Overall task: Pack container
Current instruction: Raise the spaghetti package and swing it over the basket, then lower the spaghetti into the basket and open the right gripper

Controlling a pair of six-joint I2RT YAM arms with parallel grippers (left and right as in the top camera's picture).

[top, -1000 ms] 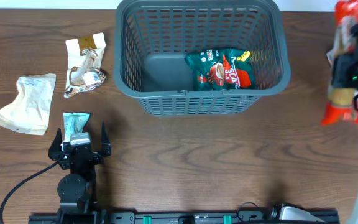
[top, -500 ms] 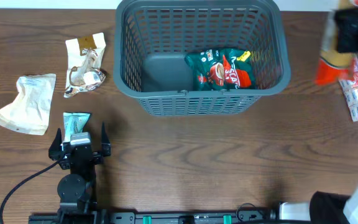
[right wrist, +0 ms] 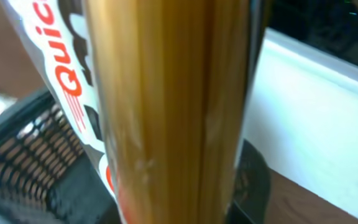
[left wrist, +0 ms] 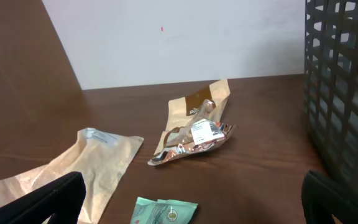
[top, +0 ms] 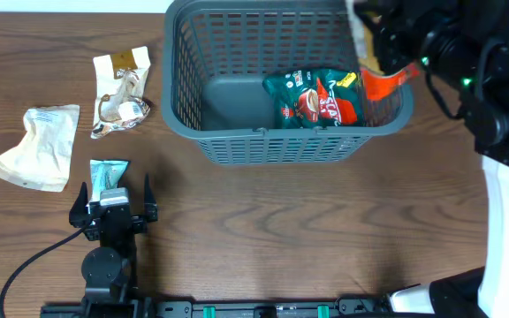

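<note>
The near part of the basket's bottom lies below the robot's right gripper and to its left in the overhead view, so the gripper will next turn and come down to release the spaghetti packet.
The container, a dark grey slotted basket, stands at the table's back centre with a green coffee packet lying inside. My right gripper hangs over the basket's right rim, shut on a long spaghetti packet with golden strands and red-and-white print; its red end dips just inside the right wall. The packet fills the right wrist view and hides the fingers. My left gripper rests open near the front left, a small teal packet partly beneath it, between its fingers.
A beige pouch and a crumpled brown-and-white wrapper lie left of the basket, both also in the left wrist view as the pouch and wrapper. The basket wall stands at that view's right edge.
My right arm has carried the spaghetti packet from the table's far right edge leftward to above the basket's right rim. The left arm and the loose packets have not moved.
</note>
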